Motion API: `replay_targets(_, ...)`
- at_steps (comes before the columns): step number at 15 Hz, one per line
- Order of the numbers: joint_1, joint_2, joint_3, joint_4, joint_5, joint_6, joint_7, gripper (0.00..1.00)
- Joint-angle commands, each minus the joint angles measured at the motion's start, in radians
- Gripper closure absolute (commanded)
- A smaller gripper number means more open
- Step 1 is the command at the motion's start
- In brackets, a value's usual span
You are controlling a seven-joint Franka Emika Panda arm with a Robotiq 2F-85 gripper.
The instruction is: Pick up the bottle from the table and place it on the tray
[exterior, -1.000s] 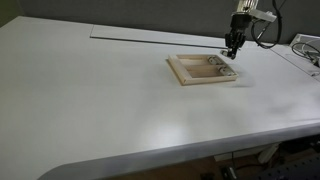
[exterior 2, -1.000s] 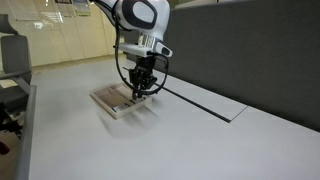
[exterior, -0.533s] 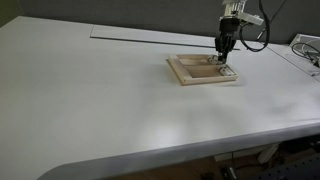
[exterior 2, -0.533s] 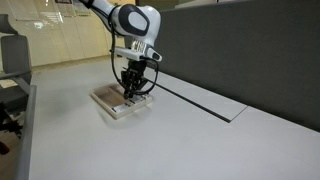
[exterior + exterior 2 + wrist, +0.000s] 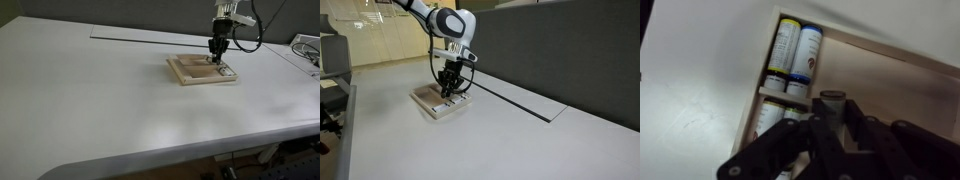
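Note:
I should move my gripper over the tray's divider, lower the bottle beside the tubes in the tray's far section and let go of it, because matching tubes are already there.
The pale wooden tray [image 5: 190, 72] lies on the white table, and it also shows in the other exterior view [image 5: 430, 105]. My gripper [image 5: 215, 52] hangs just over the tray's far part in both exterior views [image 5: 448, 88]. In the wrist view the gripper [image 5: 830, 118] is shut on the bottle [image 5: 830, 101], a small greyish stub with a dark end held between the fingers above the tray's floor [image 5: 895, 90]. The bottle is a small pale shape at the fingertips in the first exterior view.
Several white tubes with yellow and blue bands [image 5: 795, 50] lie in the tray's side compartments. A dark slot [image 5: 140, 36] runs along the table's far side. A dark partition wall [image 5: 570, 50] stands behind the table. Cables [image 5: 305, 48] lie at the table's far corner.
My gripper has moved from beside the tray's edge to over the tray's inside and has come down closer to it, with the bottle still held.

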Motion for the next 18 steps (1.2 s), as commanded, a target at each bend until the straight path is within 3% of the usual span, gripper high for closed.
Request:
replay_targets(1, -0.001, 0.022, 0.004, 0.045, 0.002, -0.002, 0.025, 0.93)
replay_targets(13, -0.019, 0.067, 0.002, 0.080, 0.023, 0.105, 0.034, 0.93)
replay_targets(15, -0.020, 0.065, 0.003, 0.076, 0.025, 0.110, 0.034, 0.48)
replay_targets(16, -0.020, 0.061, 0.004, 0.074, 0.024, 0.106, 0.029, 0.46)
replay_targets(18, -0.015, 0.048, 0.002, 0.068, 0.018, 0.095, 0.029, 0.34)
